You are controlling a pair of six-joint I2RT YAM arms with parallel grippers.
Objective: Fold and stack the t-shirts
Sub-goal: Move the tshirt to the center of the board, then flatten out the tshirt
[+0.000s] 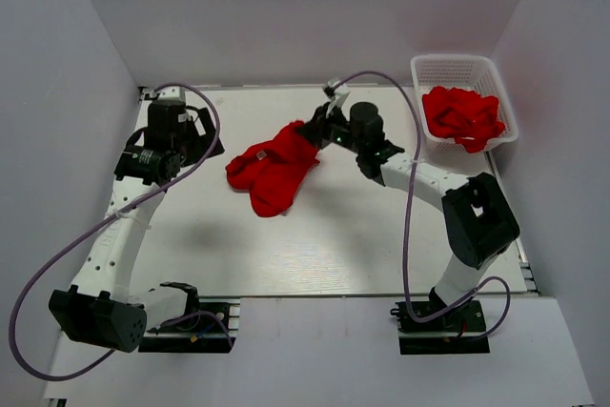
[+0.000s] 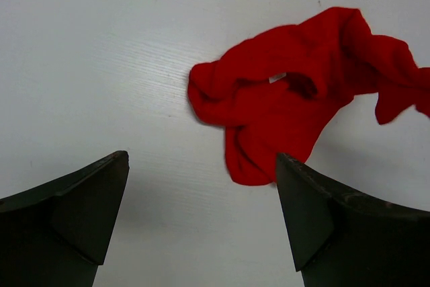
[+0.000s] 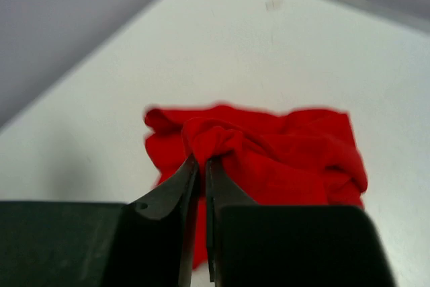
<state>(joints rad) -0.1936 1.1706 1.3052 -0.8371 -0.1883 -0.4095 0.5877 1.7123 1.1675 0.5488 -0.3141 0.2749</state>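
The t-shirt is beyond the open fingers of my left gripper, so next this gripper will go down toward the right in the top view, onto the t-shirt heap's edge near the label [image 1: 250, 156] [image 2: 248, 59].
One crumpled red t-shirt [image 1: 272, 171] lies in a heap on the white table [image 1: 315, 245], a small white label showing on it. My right gripper [image 1: 313, 131] is at the heap's right end, shut on a bunched fold of that t-shirt [image 3: 282, 159]; the narrow jaws [image 3: 201, 159] pinch the cloth at their tips. My left gripper [image 1: 205, 145] hovers left of the heap, open and empty. In the left wrist view the t-shirt [image 2: 295, 99] lies ahead and right of the gripper [image 2: 201, 159], apart from both fingers. More red t-shirts [image 1: 464, 116] are piled in the basket.
A white mesh basket [image 1: 457, 62] stands at the back right corner of the table. White walls close in the table at the left, back and right. The right arm's purple cable loops over the table to the right of the heap.
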